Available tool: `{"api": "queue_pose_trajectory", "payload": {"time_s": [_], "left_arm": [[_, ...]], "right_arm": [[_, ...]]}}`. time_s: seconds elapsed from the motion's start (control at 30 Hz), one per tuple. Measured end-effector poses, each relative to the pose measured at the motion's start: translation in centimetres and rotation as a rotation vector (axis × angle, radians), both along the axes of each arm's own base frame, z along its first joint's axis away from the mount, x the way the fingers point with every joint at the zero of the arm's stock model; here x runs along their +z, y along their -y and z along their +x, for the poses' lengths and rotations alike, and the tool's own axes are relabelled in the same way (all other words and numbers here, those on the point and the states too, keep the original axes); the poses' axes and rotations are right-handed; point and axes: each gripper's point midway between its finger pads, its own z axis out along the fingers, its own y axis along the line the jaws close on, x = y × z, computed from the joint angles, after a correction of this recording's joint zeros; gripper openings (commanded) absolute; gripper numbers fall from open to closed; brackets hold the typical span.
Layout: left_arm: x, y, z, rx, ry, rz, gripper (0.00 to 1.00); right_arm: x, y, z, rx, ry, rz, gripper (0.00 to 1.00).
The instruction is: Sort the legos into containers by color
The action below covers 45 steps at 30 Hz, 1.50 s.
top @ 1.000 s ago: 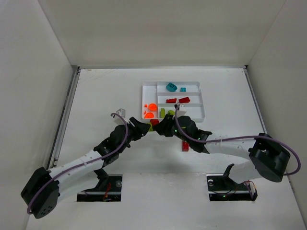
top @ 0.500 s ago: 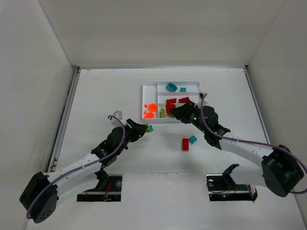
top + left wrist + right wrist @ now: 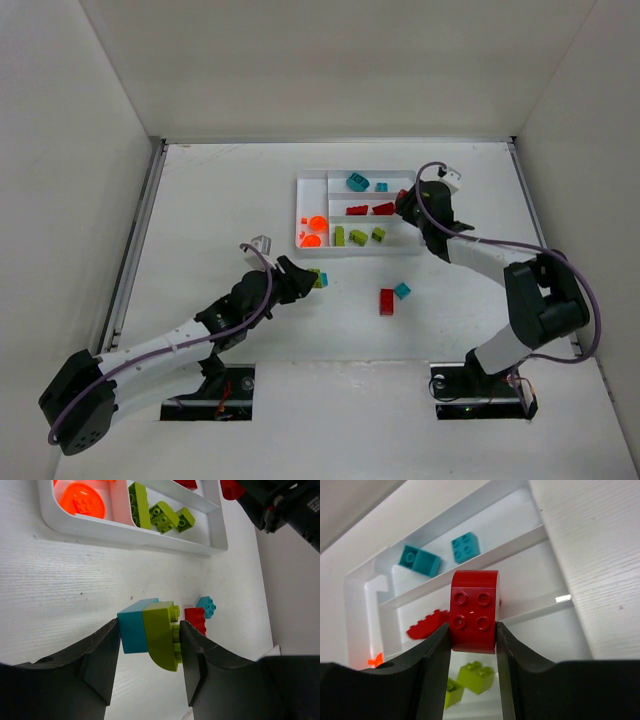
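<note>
My right gripper lowers into the middle slot next, at its empty end by the tray's side (image 3: 532,577), and opens, as red bricks already fill one part of the slot.
The white tray (image 3: 420,243) stands at the back middle, with orange pieces (image 3: 314,222) in its side section, teal bricks (image 3: 357,181) in the far slot, red bricks (image 3: 383,209) in the middle slot and green bricks (image 3: 358,236) in the near slot. My left gripper (image 3: 314,279) is shut on a joined teal and green brick pair (image 3: 150,630), held above the table in front of the tray. My right gripper (image 3: 404,203) is shut on a red brick (image 3: 474,611) over the right end of the middle slot. A red brick (image 3: 386,301) and a teal brick (image 3: 402,290) lie on the table.
The tray's near wall (image 3: 125,532) lies just beyond my left gripper. White walls enclose the table on the left, back and right. My arm bases sit at the near edge.
My right gripper carried the red brick from in front of the tray back and right to the middle slot's right end. My left gripper drew slightly right with the teal and green pair.
</note>
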Motion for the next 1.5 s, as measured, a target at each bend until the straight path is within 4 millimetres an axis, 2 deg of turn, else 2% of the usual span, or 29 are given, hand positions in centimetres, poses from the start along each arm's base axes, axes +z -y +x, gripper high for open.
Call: {"api": "queue_pose_trajectory", "payload": {"time_s": [0.13,0.33,0.4,0.47,0.57,0.7,0.77,0.9,0.97,1.03,1.1,1.17,1.27,1.37,1.5], "left_arm": [[-0.1,0.1,-0.1,-0.012,0.006,0.016,0.19],[-0.1,0.1,-0.1,-0.016,0.010,0.020,0.20],[0.0,0.2,-0.1,-0.018,0.011,0.019,0.20],[0.2,0.4,-0.1,-0.024,0.012,0.015,0.20],[0.5,0.6,-0.2,-0.034,0.012,0.005,0.20],[0.8,1.1,-0.3,-0.059,-0.006,-0.010,0.20],[0.9,1.4,-0.3,-0.069,-0.019,-0.021,0.20],[0.8,1.5,-0.1,-0.083,-0.052,-0.044,0.20],[0.8,1.5,-0.1,-0.089,-0.070,-0.056,0.20],[0.8,1.4,0.0,-0.094,-0.088,-0.073,0.20],[1.0,1.3,0.1,-0.098,-0.104,-0.095,0.20],[1.1,1.2,0.2,-0.104,-0.120,-0.116,0.20],[1.4,1.2,0.2,-0.116,-0.143,-0.148,0.20],[1.6,1.4,-0.1,-0.142,-0.166,-0.175,0.20],[1.6,1.6,-0.8,-0.174,-0.203,-0.199,0.20]], "right_arm": [[-1.5,1.7,1.6,-0.051,-0.040,-0.071,0.30],[-3.5,3.3,2.7,-0.097,-0.093,-0.147,0.34],[-4.1,3.5,2.8,-0.102,-0.111,-0.163,0.39],[-4.4,3.7,2.7,-0.104,-0.120,-0.174,0.48],[-4.4,3.8,2.7,-0.109,-0.120,-0.181,0.60],[-3.9,3.9,2.6,-0.109,-0.109,-0.184,0.66],[-3.3,4.1,2.0,-0.108,-0.097,-0.184,0.66],[-1.8,3.8,-0.1,-0.090,-0.053,-0.177,0.61],[-1.2,2.8,-1.7,-0.052,-0.028,-0.176,0.56],[-0.6,0.9,-3.5,0.016,0.001,-0.172,0.51],[0.2,-1.7,-5.7,0.121,0.031,-0.163,0.45],[1.0,-4.8,-8.1,0.250,0.068,-0.152,0.45],[2.8,-9.7,-12.6,0.481,0.142,-0.140,0.55],[4.2,-13.7,-17.3,0.700,0.209,-0.133,0.65],[4.8,-16.5,-21.0,0.872,0.257,-0.149,0.71]]}}
